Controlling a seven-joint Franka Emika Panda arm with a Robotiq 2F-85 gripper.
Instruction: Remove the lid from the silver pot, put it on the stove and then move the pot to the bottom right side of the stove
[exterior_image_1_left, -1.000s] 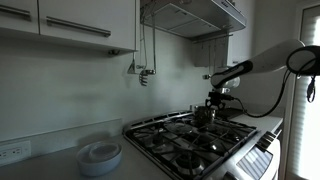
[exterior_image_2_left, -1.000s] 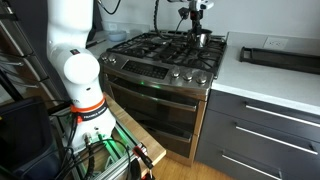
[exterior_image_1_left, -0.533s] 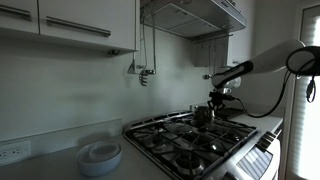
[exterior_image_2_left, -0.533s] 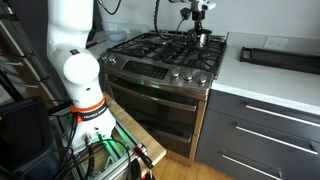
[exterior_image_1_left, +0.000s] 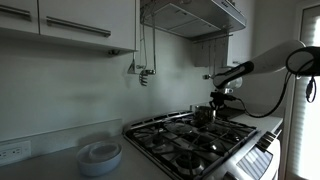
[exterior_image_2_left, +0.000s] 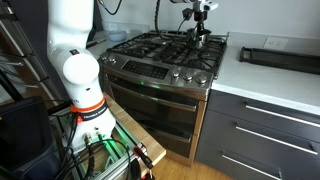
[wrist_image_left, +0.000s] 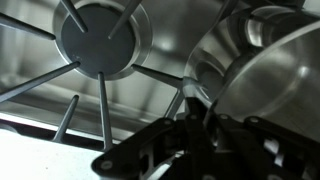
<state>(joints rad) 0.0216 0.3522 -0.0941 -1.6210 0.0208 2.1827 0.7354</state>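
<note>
The pot (exterior_image_1_left: 204, 115) goes back toward my base onto the round burner nearer the front next, as that burner lies empty. My gripper then releases the pot's rim.
The silver pot (wrist_image_left: 262, 70) fills the right of the wrist view, shiny, with its open top towards the camera. Its thin rim runs down between my dark fingers, and my gripper (wrist_image_left: 198, 128) is shut on that rim. In both exterior views the pot (exterior_image_1_left: 204, 115) (exterior_image_2_left: 202, 41) stands on the far part of the stove (exterior_image_1_left: 190, 145) (exterior_image_2_left: 160, 58), with my gripper (exterior_image_1_left: 217, 104) (exterior_image_2_left: 203, 31) reaching down onto it from above. A round burner cap (wrist_image_left: 101, 40) under black grate bars lies to the left of the pot. I can make out the lid in both exterior views, lying on the stove to the left of the pot.
White stacked dishes (exterior_image_1_left: 100, 155) sit on the counter beside the stove. A dark tray (exterior_image_2_left: 279, 56) lies on the white counter (exterior_image_2_left: 270, 88). The range hood (exterior_image_1_left: 190, 14) hangs above the burners. The robot's white base (exterior_image_2_left: 83, 131) stands in front of the oven.
The jaws have closed on the pot's rim over the last second. The arm has moved a little to the right.
</note>
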